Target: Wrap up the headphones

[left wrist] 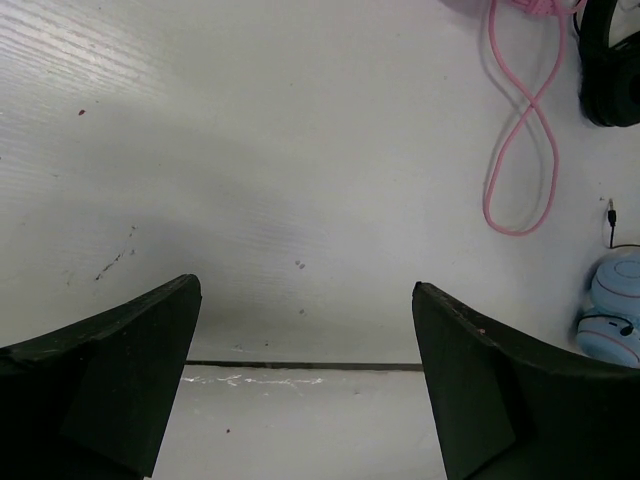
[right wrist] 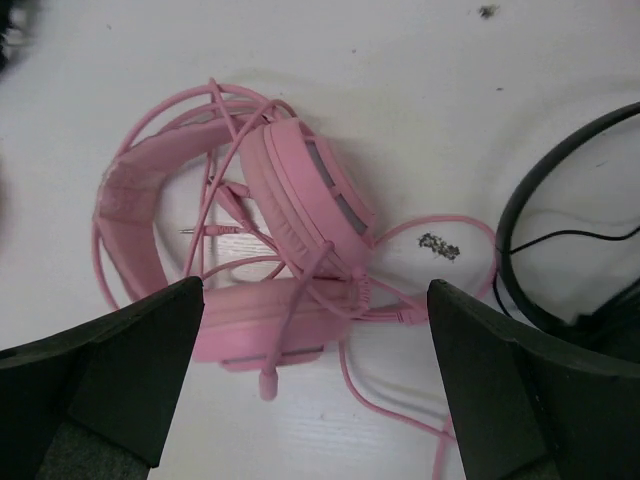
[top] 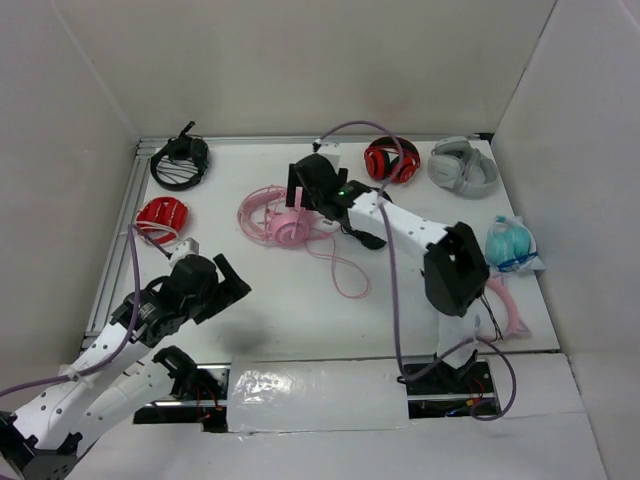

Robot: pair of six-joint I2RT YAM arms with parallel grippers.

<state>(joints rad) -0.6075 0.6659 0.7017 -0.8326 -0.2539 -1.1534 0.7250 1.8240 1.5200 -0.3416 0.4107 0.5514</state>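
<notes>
I will next lower the open fingers of my right gripper over the headphones' far ear cup (right wrist: 308,195), one finger on each side of the cup, and close them, because the cup stands on edge below my gripper.
The light-pink headphones (top: 275,220) lie on the white table left of centre, cups folded together, with the cable partly looped over the headband. The rest of the pink cable (top: 345,275) trails toward the near right in a loose loop. My right gripper (top: 298,197) hovers open just above the cups. In the right wrist view the headphones (right wrist: 290,240) fill the space between the spread fingers of this gripper (right wrist: 315,295), which holds nothing. My left gripper (top: 235,278) is open and empty over bare table at the near left. Its wrist view (left wrist: 305,290) shows the cable loop (left wrist: 520,150) far ahead.
Black headphones (top: 180,160) and a red item (top: 162,215) are at the far left. Red-and-black headphones (top: 392,160), grey headphones (top: 462,165) and bagged light-blue headphones (top: 512,243) are at the right. Thin black wired headphones (top: 365,238) lie beside the pink set.
</notes>
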